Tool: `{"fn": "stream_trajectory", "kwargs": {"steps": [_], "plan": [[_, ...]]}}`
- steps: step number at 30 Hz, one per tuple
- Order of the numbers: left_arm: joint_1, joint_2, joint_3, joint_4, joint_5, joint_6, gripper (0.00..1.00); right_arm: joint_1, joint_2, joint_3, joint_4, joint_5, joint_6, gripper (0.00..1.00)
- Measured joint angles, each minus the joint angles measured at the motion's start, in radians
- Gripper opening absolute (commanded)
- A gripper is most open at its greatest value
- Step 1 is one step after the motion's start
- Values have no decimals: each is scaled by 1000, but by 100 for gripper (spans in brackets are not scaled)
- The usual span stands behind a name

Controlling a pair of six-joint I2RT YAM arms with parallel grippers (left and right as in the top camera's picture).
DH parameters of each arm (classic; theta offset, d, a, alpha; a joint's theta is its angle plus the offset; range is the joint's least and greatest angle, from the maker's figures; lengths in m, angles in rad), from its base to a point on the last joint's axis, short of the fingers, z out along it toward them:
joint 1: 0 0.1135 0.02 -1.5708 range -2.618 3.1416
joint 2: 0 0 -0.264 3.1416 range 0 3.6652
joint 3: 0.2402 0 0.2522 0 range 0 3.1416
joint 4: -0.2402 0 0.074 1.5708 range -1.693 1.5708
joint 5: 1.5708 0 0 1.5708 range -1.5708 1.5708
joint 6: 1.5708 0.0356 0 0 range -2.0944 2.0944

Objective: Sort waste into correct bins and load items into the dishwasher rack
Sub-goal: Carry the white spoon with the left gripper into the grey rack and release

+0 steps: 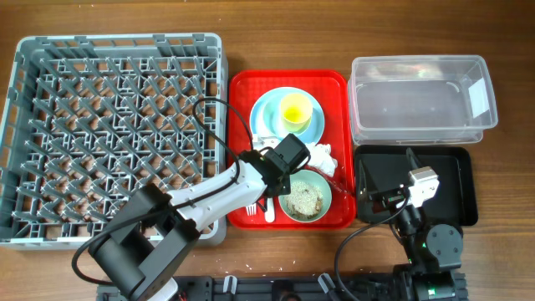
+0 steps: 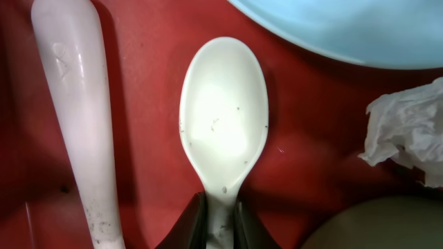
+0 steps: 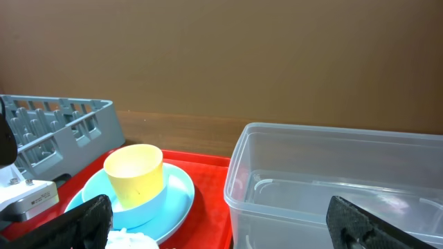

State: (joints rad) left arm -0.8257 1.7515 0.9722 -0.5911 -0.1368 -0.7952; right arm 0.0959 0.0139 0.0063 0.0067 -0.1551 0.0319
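My left gripper raises the white spoon by its clasped neck next. It then moves left in the overhead view over the rack point(image 1: 113, 134) slots beside the red tray and releases it.
My left gripper point(image 2: 221, 223) is shut on the neck of the white spoon point(image 2: 223, 124), which lies on the red tray point(image 2: 304, 138). The white fork's handle point(image 2: 76, 124) lies parallel on its left. The light blue plate point(image 1: 272, 113) holds the yellow cup point(image 1: 295, 109). The crumpled napkin point(image 1: 322, 156) lies beside the pale green bowl point(image 1: 325, 191), which holds beige food scraps point(image 1: 303, 199). My right gripper point(image 3: 228, 221) is open and empty, over the black tray point(image 1: 456, 163). The clear tub point(image 1: 422, 100) stands behind it. The grey rack point(image 1: 113, 134) is at left.
The fork's tines point(image 1: 251, 207) and the spoon's handle end point(image 1: 269, 213) show near the red tray's front edge point(image 1: 288, 224). The left arm point(image 1: 209, 188) reaches across the rack's front right corner. The right wrist view shows the cup point(image 3: 135, 173), the plate point(image 3: 176, 197) and the tub point(image 3: 332, 180).
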Motion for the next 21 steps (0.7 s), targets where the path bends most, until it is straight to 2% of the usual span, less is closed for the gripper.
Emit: {"fn": "stream_trajectory", "kwargs": {"steps": [5, 9, 10, 14, 17, 21], "plan": [[6, -18, 16, 0, 3, 1, 4, 0, 0, 0, 0, 0, 0, 100], [75, -89, 32, -76, -2, 13, 4, 0, 0, 0, 0, 0, 0, 100], [96, -130, 41, -84, -5, 42, 4, 0, 0, 0, 0, 0, 0, 100], [204, -382, 69, -96, -17, 299, 4, 0, 0, 0, 0, 0, 0, 100], [287, -512, 74, -85, -57, 416, 4, 0, 0, 0, 0, 0, 0, 100], [409, -523, 78, -87, -124, 512, 4, 0, 0, 0, 0, 0, 0, 100]]}}
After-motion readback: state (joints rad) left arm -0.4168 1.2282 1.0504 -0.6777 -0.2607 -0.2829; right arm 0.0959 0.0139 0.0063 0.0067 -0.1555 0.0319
